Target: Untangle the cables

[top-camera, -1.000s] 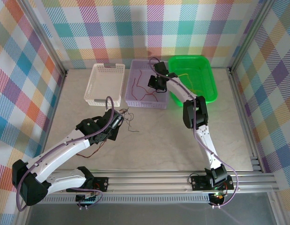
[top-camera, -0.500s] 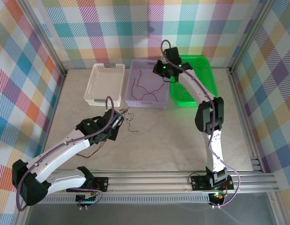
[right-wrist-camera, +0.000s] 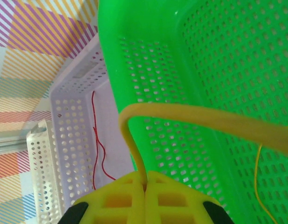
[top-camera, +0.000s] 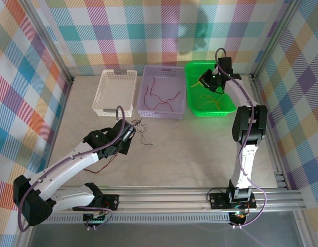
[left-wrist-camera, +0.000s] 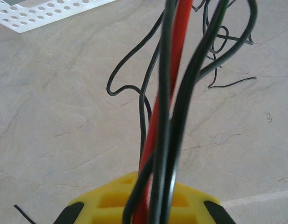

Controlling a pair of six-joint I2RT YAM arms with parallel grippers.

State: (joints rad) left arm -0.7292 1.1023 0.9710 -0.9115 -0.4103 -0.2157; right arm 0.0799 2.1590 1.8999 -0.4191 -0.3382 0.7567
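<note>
My right gripper needs to go down toward the bottom of the green basket below and let go of the yellow cable there, since other yellow cables already lie inside.
My left gripper (top-camera: 130, 132) hovers well above the table, shut on a bundle of black and red cables (left-wrist-camera: 174, 93) that run up between its yellow fingers (left-wrist-camera: 111, 200). The loose black tangle (top-camera: 141, 128) lies on the table just beyond it, and a red tail (top-camera: 100, 167) trails back under the arm. My right gripper (top-camera: 206, 81) hovers over the green basket (top-camera: 228, 82), shut on a yellow cable (right-wrist-camera: 204, 119) that arcs away to the right. More yellow cables (top-camera: 210, 99) lie in the green basket. Red cables (top-camera: 159, 95) lie in the purple basket (top-camera: 146, 110).
A white basket (top-camera: 115, 91) stands left of the purple one, with its rim (left-wrist-camera: 41, 11) at the top left of the left wrist view. The three baskets form a row at the back. Aluminium frame rails (top-camera: 262, 103) border the table's sides.
The right arm has swung from over the purple basket rightward to over the green basket, still shut on the yellow cable. The left arm and its bundle have not moved.
</note>
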